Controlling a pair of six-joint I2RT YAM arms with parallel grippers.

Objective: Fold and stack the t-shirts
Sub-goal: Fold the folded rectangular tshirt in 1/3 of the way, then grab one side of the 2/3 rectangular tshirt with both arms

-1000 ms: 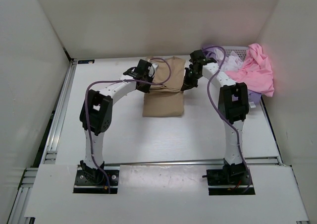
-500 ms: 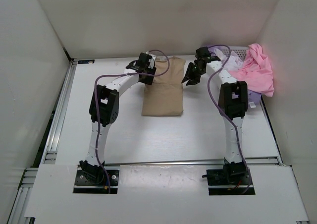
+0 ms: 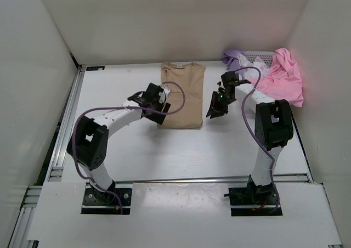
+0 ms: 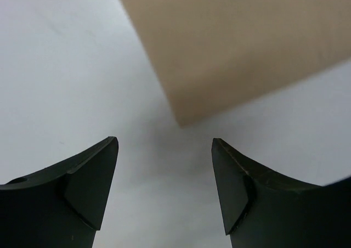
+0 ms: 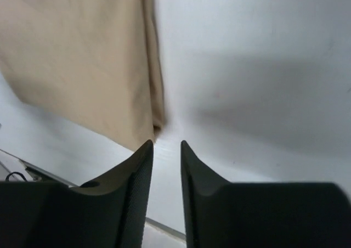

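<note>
The tan t-shirt's corner is below my left gripper and points between its open fingers, so next I will lower them around the tan t-shirt's near corner (image 4: 183, 117) and close them.
The tan t-shirt (image 3: 181, 94) lies folded flat as a rectangle at the back middle of the table. My left gripper (image 3: 154, 110) hovers open at its near left corner, and that corner (image 4: 236, 50) shows ahead of the wide-apart, empty fingers (image 4: 164, 142). My right gripper (image 3: 211, 114) hangs just right of the shirt's near right corner (image 5: 82, 61). Its jaws (image 5: 166, 144) stand narrowly open with only bare table between them. The pink t-shirt (image 3: 282, 75), a white t-shirt (image 3: 253, 71) and a lavender t-shirt (image 3: 233, 56) are heaped in the basket.
The white mesh basket (image 3: 264, 55) stands in the back right corner against the enclosure walls. A metal rail (image 3: 66, 127) runs along the table's left edge. White walls close in the left, back and right.
Both grippers let go of the tan t-shirt, opened, and drew back toward the near side. The shirt now lies flat and folded.
</note>
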